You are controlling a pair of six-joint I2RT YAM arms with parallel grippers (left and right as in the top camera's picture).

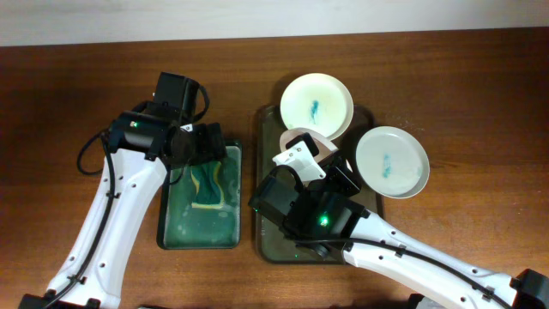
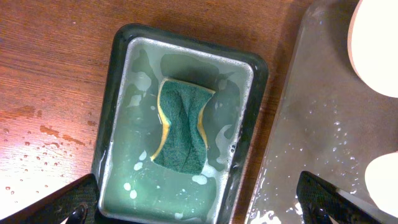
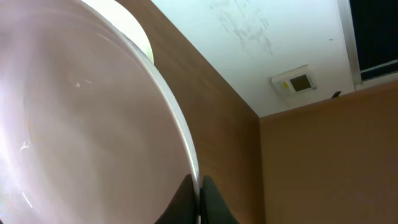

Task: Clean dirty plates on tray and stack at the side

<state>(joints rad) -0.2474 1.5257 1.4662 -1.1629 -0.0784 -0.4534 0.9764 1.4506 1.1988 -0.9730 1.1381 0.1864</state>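
I will carry the white plate with my right gripper, rightward in the overhead view past the stained plate, then lower it onto the bare tabletop there and release.
My right gripper (image 1: pixel 316 157) is shut on the rim of a white plate (image 1: pixel 299 137) and holds it tilted above the dark tray (image 1: pixel 268 245). In the right wrist view the plate (image 3: pixel 74 112) fills the left side, with its rim pinched between my fingertips (image 3: pixel 199 198). Two white plates with blue stains are in view: one (image 1: pixel 316 105) at the tray's far end, one (image 1: pixel 392 161) over its right edge. My left gripper (image 1: pixel 202 146) is open and empty above a green-and-yellow sponge (image 2: pixel 180 124) lying in a basin of soapy water (image 2: pixel 118 99).
The basin (image 1: pixel 165 232) stands just left of the tray, with a narrow strip of wooden table between them. The tray's wet floor (image 2: pixel 311 124) shows in the left wrist view, with pale plate edges (image 2: pixel 380 43) at the right. Water drops lie on the table (image 2: pixel 43 137).
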